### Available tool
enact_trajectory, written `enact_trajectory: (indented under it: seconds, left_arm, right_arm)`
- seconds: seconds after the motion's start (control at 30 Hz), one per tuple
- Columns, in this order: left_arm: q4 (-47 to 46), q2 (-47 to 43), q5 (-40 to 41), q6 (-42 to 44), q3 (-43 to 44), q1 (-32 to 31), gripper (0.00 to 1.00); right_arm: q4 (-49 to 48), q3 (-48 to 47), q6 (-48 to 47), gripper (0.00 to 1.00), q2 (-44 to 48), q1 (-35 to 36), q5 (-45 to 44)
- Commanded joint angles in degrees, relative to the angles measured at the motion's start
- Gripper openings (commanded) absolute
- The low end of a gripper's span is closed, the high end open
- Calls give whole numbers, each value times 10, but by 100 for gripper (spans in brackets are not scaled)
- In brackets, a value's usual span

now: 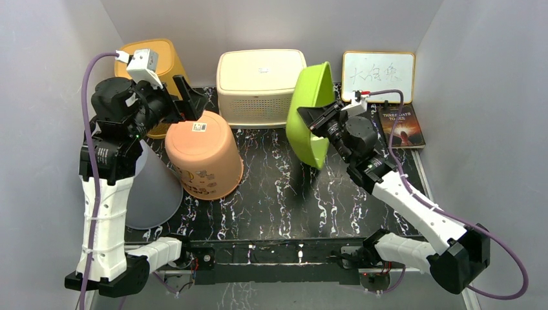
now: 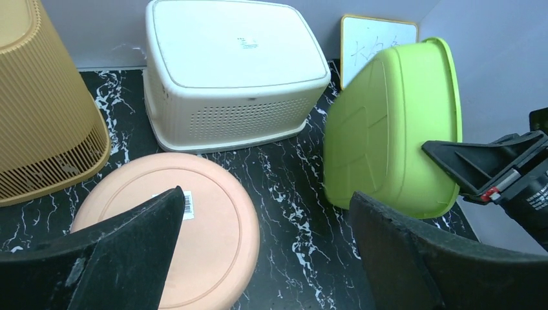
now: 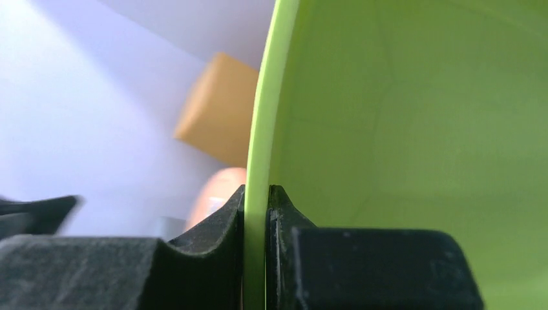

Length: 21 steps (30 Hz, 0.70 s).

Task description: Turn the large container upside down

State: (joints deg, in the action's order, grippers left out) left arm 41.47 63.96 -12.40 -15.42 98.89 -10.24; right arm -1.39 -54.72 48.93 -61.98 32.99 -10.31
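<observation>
My right gripper needs to move back and down next, with a turn, over the open marble mat (image 1: 271, 165) and then release the container, because the opening of the lime-green container (image 1: 309, 97) faces sideways.
A large lime-green container (image 1: 309, 97) is tipped up on its side at the back right of the marble mat, its lower edge near the mat and its opening facing right. My right gripper (image 1: 318, 121) is shut on its rim; the right wrist view shows both fingers pinching the green rim (image 3: 257, 129), gripper (image 3: 257, 191). In the left wrist view the container's green underside (image 2: 388, 129) faces the camera. My left gripper (image 1: 187, 103) is open and empty, above the peach bucket (image 1: 205, 155), gripper (image 2: 266, 194).
The peach bucket (image 2: 194, 226) stands upside down on the left. A white basket (image 1: 260, 77) and a yellow basket (image 1: 155, 61) stand at the back wall. A whiteboard (image 1: 378, 76) and a book (image 1: 402, 126) are at the back right. A grey bucket (image 1: 152, 190) lies by the left arm.
</observation>
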Motion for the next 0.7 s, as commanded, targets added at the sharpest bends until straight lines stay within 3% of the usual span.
enact_trajectory:
  seconds: [0.0, 0.33, 0.5, 0.67]
  left_arm:
    - [32, -4, 6, 2, 30, -1, 98]
    - [46, 5, 12, 7, 59, -1, 98]
    - [44, 16, 2, 5, 62, -1, 98]
    - [45, 12, 8, 6, 56, -1, 98]
  right_arm:
    - [-290, 40, 152, 0, 7, 4, 68]
    - [-611, 204, 351, 0, 16, 10, 39]
    - [-634, 211, 395, 0, 22, 25, 39]
    - [-507, 216, 401, 0, 96, 26, 28]
